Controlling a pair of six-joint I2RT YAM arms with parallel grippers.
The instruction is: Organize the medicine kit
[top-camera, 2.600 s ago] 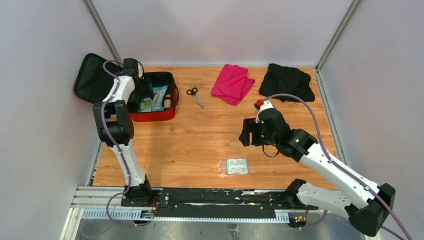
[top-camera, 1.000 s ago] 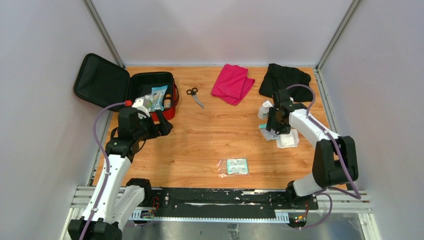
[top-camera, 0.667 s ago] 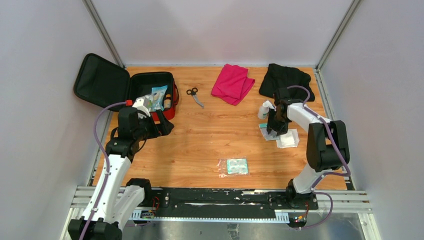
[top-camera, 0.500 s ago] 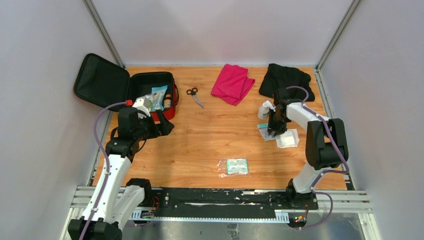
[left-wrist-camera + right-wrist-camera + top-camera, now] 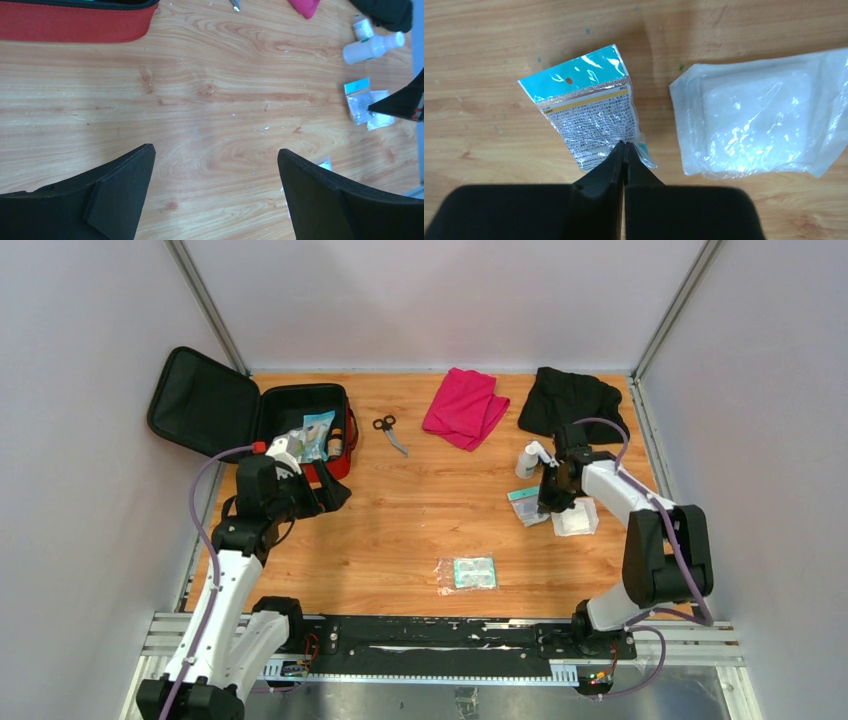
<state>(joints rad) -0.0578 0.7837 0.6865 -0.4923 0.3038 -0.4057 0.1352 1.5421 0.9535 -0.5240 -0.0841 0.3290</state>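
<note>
The teal-topped packet, pinched at its bottom, is to the right of my left gripper in the top view, so next I move that way onto the packet's free side.
The medicine kit, a red zip case, lies open at the back left with its black lid flung outward and several items inside. Its red wall shows at the top of the left wrist view. My left gripper hovers just in front of the kit, open and holding nothing. My right gripper is shut on the bottom edge of a teal-topped plastic packet at the right of the table.
A clear gauze packet lies right of the pinched one. A white bottle lies behind it. Scissors, a folded pink cloth and a black cloth sit at the back. Another packet lies near the front.
My right gripper came down on the teal-topped packet and closed on its edge, nudging it slightly left. The left arm has moved slightly right over the last second.
</note>
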